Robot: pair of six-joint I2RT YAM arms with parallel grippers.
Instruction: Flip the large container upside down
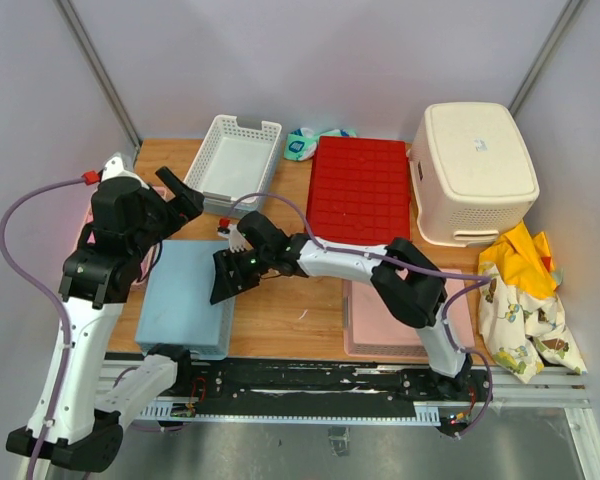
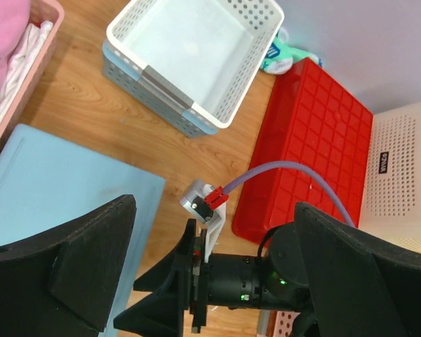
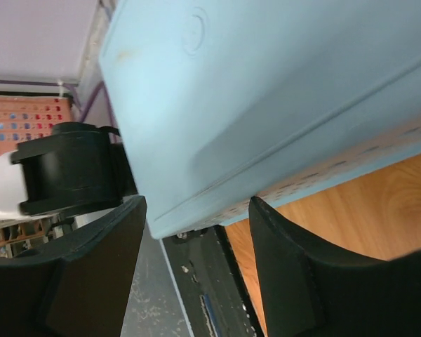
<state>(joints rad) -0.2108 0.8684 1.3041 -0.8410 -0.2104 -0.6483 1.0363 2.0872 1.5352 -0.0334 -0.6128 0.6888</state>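
Note:
My left gripper moves outward and lower onto the white basket's rim (image 1: 272,157) (image 2: 255,71) by the red container next, since that lies below and outward.
The large light blue container (image 1: 185,295) lies bottom up on the front left of the table; it also shows in the left wrist view (image 2: 49,189) and the right wrist view (image 3: 266,91). My right gripper (image 1: 223,278) is open at the container's right edge, its jaws (image 3: 196,210) above the edge, not closed on it. It also shows in the left wrist view (image 2: 161,295). My left gripper (image 1: 185,200) is open and empty, raised above the container's far end (image 2: 214,203).
A white basket (image 1: 235,160) stands at the back left, and a red container (image 1: 360,190) lies bottom up beside it. A cream container (image 1: 475,170) sits at the back right. A pink basket (image 1: 390,320) is front right, crumpled cloths (image 1: 525,290) at the right edge, and a pink bin (image 2: 14,56) far left.

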